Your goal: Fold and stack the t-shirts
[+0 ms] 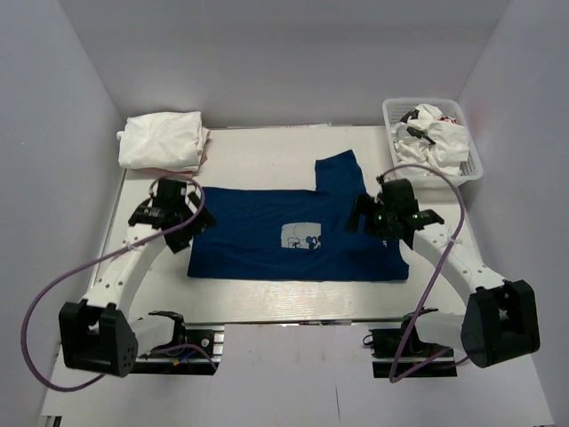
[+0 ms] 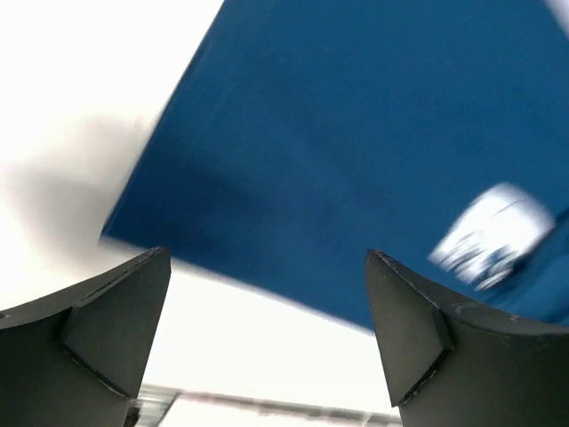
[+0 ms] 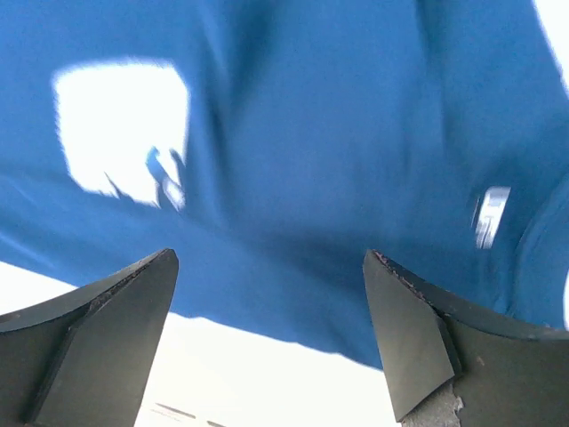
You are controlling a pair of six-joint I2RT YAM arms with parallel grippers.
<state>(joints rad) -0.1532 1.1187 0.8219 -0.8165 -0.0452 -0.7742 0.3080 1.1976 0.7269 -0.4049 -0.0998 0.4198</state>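
My left gripper moves outward and down next, to the navy shirt's far corner by the folded white t-shirt.
A navy blue t-shirt point(image 1: 293, 233) with a pale square print point(image 1: 301, 236) lies spread flat in the middle of the table, one sleeve pointing to the back. My left gripper point(image 1: 191, 216) hovers open over its left edge, nothing between the fingers; the left wrist view shows the blue cloth point(image 2: 356, 133) and bare table under the jaws. Over the shirt's right part my right gripper point(image 1: 366, 212) stands open and empty, the navy cloth point(image 3: 338, 160) and its print point(image 3: 120, 124) below it. A folded white t-shirt point(image 1: 163, 140) rests at the back left.
A white mesh basket point(image 1: 472, 165) at the back right holds crumpled white shirts point(image 1: 437, 136), one with red marks. White walls close in the table on three sides. Both arm bases sit at the near edge.
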